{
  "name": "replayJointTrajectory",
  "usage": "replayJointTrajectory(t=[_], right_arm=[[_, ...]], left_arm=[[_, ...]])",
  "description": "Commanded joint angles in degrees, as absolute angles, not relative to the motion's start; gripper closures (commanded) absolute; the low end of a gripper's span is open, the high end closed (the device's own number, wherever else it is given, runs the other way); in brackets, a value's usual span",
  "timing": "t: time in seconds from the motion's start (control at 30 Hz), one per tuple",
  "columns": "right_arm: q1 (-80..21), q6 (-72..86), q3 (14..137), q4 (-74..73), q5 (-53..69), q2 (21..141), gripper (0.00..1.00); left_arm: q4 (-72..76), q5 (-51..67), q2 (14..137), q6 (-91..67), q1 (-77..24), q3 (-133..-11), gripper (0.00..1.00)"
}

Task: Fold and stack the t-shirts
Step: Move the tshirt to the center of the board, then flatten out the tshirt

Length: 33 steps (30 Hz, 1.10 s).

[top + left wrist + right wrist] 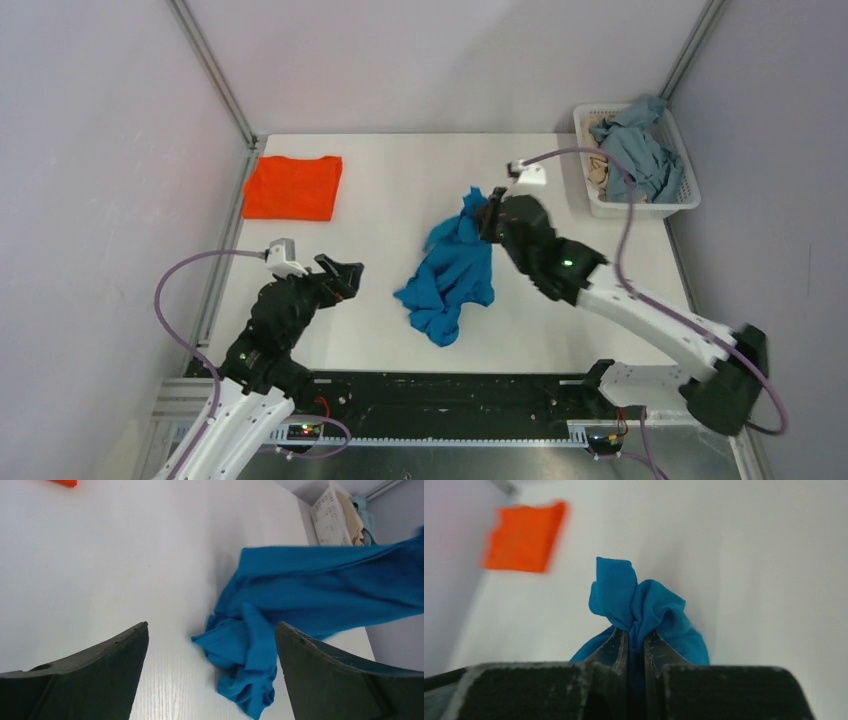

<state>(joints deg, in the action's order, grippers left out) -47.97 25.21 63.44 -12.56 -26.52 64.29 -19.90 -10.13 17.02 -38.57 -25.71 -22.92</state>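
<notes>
I need to move my left gripper to the right in the top view and down onto the blue t-shirt's heaped end (426,295) (256,632), as its folds lie bunched on the tabletop.
A crumpled cyan-blue t-shirt (450,272) lies mid-table, its far end lifted. My right gripper (487,214) is shut on that raised bunch of cloth (636,600), which bulges out past the fingertips. In the left wrist view the blue t-shirt (300,595) stretches up to the right, its lower end heaped on the table. My left gripper (345,275) hangs open to the left of the shirt, nothing between its fingers (100,665). An orange t-shirt (294,186) lies folded flat at the far left. Grey-blue (645,150) and beige (598,172) t-shirts fill the basket.
The white lattice basket (612,206) stands at the far right corner, against the wall. Metal frame posts (215,75) rise at both back corners. A black rail (440,385) runs along the near edge between the arm bases.
</notes>
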Motion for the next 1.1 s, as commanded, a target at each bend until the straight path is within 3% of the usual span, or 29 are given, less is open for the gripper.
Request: replayJointTrajectory(t=[0.0, 0.07, 0.1, 0.13, 0.17, 0.23, 0.3, 0.43, 0.5, 0.6, 0.73, 0.9, 1.07], right_arm=[[-46.1, 42.5, 59.1, -16.0, -41.6, 72.9, 0.95], [-44.0, 47.8, 58.9, -22.0, -43.4, 78.1, 0.85], [-42.7, 49.6, 58.8, -25.1, -44.5, 78.9, 0.64], [-42.2, 50.1, 58.7, -26.5, -45.3, 80.1, 0.53], [-41.5, 51.3, 58.7, -29.4, -47.1, 80.3, 0.33], [-40.6, 54.3, 58.7, -34.6, -51.1, 79.5, 0.12], [-39.3, 56.1, 58.7, -38.9, -53.7, 77.1, 0.02], [-36.7, 47.5, 55.6, -36.2, -50.5, 68.1, 0.01], [-35.2, 37.5, 52.2, -28.9, -40.6, 62.2, 0.01], [-31.5, 23.1, 46.3, -20.2, -14.6, 54.5, 0.01], [-29.6, 15.6, 43.4, -16.7, 0.7, 52.3, 0.01], [-33.8, 10.6, 43.5, -15.8, 1.4, 56.0, 0.03], [-41.2, 4.4, 46.7, -16.6, -12.0, 61.7, 0.04]], left_arm=[[-20.1, -7.9, 21.5, -40.6, -25.7, -22.0, 0.0], [-19.9, -5.4, 25.0, -41.2, -25.8, -22.0, 0.0], [-19.8, -4.8, 26.3, -41.5, -25.8, -22.3, 0.0], [-19.6, -4.6, 29.1, -41.8, -25.8, -22.5, 0.0], [-19.6, -4.1, 30.6, -41.9, -25.8, -23.0, 0.0], [-18.6, -2.7, 35.2, -42.0, -26.1, -24.0, 0.0], [-16.3, -0.9, 39.7, -41.9, -27.9, -24.9, 0.0], [-9.3, 1.5, 47.8, -41.2, -35.5, -26.2, 0.0], [-5.0, 3.1, 50.9, -41.3, -39.0, -26.1, 0.0], [-0.6, 3.6, 55.7, -42.1, -43.1, -26.4, 0.0], [1.0, 1.9, 64.1, -42.4, -45.9, -31.0, 0.0], [1.4, 0.5, 73.8, -42.3, -47.9, -35.4, 0.12], [1.3, -0.6, 78.8, -42.4, -47.9, -36.4, 0.4]])
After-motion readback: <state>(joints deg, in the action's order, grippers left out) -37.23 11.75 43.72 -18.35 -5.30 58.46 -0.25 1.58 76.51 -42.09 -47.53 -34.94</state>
